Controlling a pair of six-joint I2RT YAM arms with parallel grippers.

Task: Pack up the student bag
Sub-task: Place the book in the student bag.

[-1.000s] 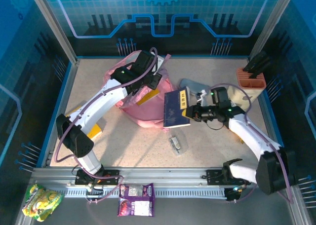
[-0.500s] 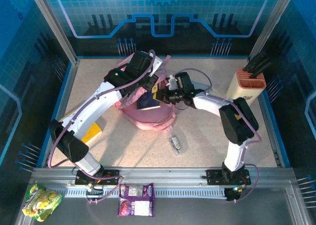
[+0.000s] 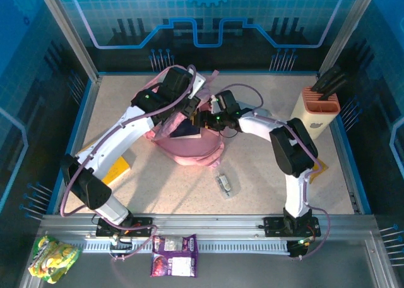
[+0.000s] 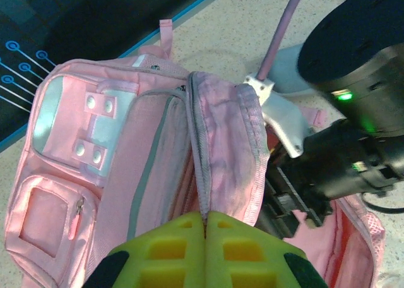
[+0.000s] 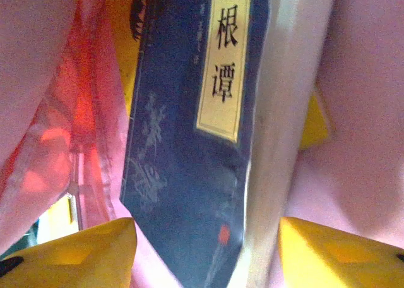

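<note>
The flap's zip edge goes back and down over the bag's opening (image 3: 188, 144) (image 4: 322, 253) in my left gripper next for release, since the blue book stands inside.
The student bag (image 3: 189, 148) lies at the back middle of the table, pink with pale front pockets (image 4: 69, 120). My left gripper (image 4: 205, 222) is shut on the zip edge of its raised flap and holds the mouth up (image 3: 184, 108). My right gripper (image 3: 202, 120) reaches into that mouth from the right. A dark blue book (image 5: 189, 143) with a cream title label stands inside the bag between its yellow fingers (image 5: 69, 256). The jaws stand apart on either side of the book, with pink lining around it.
A yellow book (image 3: 118, 168) lies at the left beside my left arm. A small clear packet (image 3: 226, 184) sits in front of the bag. An orange-topped holder (image 3: 319, 108) stands at the back right. Snack packets (image 3: 173, 255) lie off the table's near edge.
My right arm swung left from mid-table, carrying the blue book into the bag's mouth, and its jaws have opened. My left gripper kept hold of the flap.
</note>
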